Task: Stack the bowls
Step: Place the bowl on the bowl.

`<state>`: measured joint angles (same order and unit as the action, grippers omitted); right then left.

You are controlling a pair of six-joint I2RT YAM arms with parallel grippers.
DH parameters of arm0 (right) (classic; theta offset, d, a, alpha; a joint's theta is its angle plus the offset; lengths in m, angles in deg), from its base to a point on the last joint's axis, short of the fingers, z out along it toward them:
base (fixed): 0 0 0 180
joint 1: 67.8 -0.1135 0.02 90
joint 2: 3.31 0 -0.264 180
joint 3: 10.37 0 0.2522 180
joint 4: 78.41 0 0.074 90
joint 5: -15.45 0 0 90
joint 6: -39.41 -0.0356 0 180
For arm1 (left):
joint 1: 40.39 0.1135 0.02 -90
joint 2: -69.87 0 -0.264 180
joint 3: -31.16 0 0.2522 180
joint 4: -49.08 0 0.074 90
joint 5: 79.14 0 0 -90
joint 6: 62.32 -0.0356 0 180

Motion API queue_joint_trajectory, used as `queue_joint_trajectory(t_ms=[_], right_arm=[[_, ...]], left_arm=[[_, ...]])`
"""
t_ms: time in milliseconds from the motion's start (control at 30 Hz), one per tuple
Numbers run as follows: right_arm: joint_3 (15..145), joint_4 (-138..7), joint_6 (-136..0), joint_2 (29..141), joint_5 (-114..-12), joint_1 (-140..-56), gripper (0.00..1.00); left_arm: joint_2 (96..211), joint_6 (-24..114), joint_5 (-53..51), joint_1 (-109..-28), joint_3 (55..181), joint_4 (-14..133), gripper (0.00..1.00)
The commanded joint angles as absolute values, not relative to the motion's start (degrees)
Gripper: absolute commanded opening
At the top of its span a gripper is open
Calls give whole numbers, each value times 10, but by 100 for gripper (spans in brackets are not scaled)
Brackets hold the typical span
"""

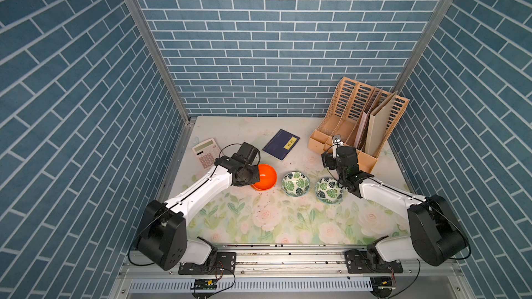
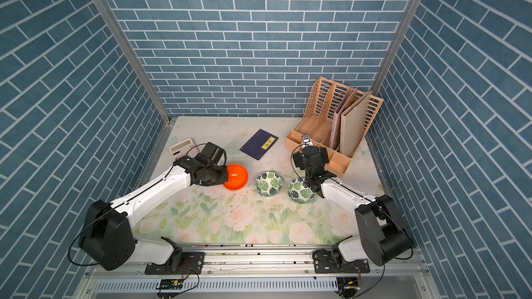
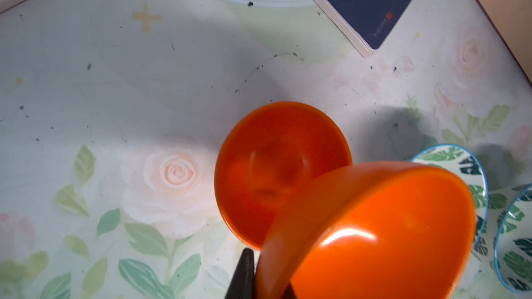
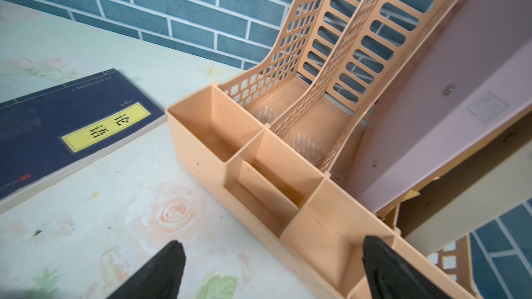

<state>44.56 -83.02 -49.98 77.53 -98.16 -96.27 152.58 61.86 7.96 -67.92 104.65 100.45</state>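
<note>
I will move my left gripper outward and down over the hollow of the second orange bowl (image 3: 278,169) and let go of the rim, since the held bowl hangs off-centre.
In the left wrist view my left gripper (image 3: 264,271) is shut on the rim of a glossy orange bowl (image 3: 374,234). That bowl hangs tilted just above and partly over a second orange bowl (image 3: 273,168), which rests on the table. Both top views show the orange bowls (image 1: 264,181) (image 2: 236,178) as one orange shape beside the left gripper (image 1: 254,178). Two leaf-print bowls (image 1: 295,183) (image 1: 329,190) sit side by side to its right. My right gripper (image 4: 273,243) is open and empty, behind the right leaf bowl and close to the organizer's front.
A peach desk organizer (image 1: 357,127) with folders stands at the back right. A dark blue book (image 1: 281,144) lies at the back centre. A pink calculator (image 1: 205,152) lies at the back left. Brick-pattern walls close three sides.
</note>
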Motion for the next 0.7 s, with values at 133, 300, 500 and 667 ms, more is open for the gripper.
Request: queue_joint_trajectory(t_ms=[133,300,500,667], right_arm=[[450,-821,-517,777,-977,-984,100],[450,-825,-518,782,-980,-987,100],[453,-827,-517,789,-980,-990,100],[456,-828,-517,795,-982,-990,100]], left_arm=[[1560,589,49,-648,1062,962,7],[1579,577,39,-629,1061,964,7],[1596,573,23,-618,1060,956,7],[1610,572,9,-613,1057,949,8]])
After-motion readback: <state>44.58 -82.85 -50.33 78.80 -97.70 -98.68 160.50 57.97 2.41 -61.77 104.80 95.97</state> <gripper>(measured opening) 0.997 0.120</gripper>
